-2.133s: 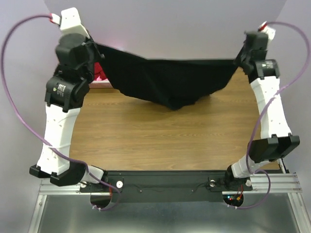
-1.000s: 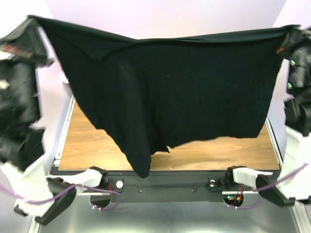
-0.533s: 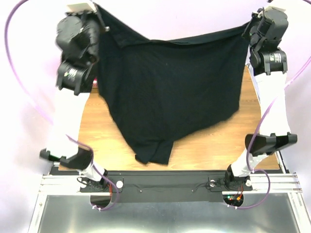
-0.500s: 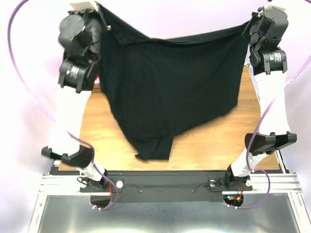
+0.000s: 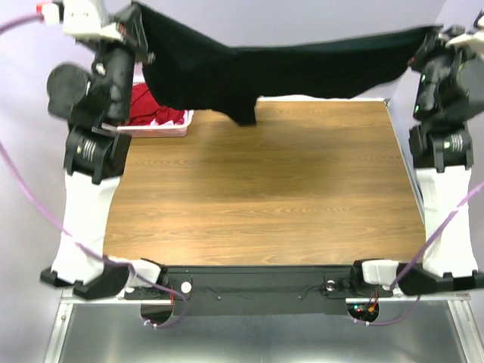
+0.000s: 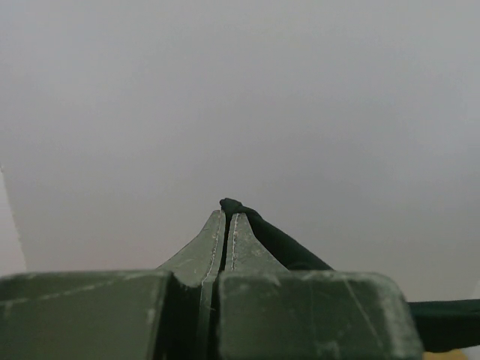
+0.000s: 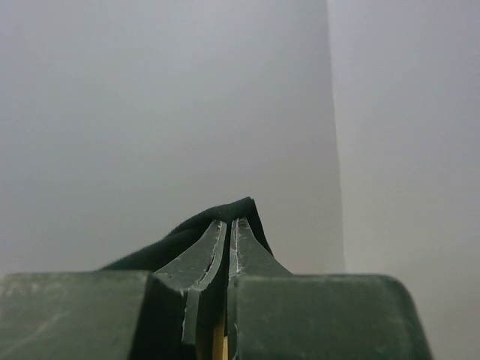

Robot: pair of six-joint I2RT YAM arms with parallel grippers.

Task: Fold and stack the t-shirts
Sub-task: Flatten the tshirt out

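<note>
The black t-shirt (image 5: 287,72) still hangs in the air, so my left gripper should next go down and back over the near bare tabletop and release the t-shirt's corner.
A large black t-shirt (image 5: 287,72) hangs stretched in the air across the far side of the table, held at both ends. My left gripper (image 5: 138,11) is shut on its left corner; in the left wrist view the fingers (image 6: 229,225) pinch a fold of the black cloth (image 6: 281,244). My right gripper (image 5: 435,32) is shut on the right corner, and the right wrist view shows the black cloth (image 7: 225,214) clamped at the fingertips (image 7: 227,229). A hanging fold (image 5: 242,113) dips lowest at centre-left. A red t-shirt (image 5: 155,106) lies in the basket.
A white slotted basket (image 5: 155,130) sits at the table's far left, partly behind the left arm. The wooden table (image 5: 265,197) lies below the raised shirt. Both wrist views face a plain grey wall.
Both arms have swung the black t-shirt away from the near side toward the far edge. It now hangs higher and flatter, and most of the tabletop is uncovered.
</note>
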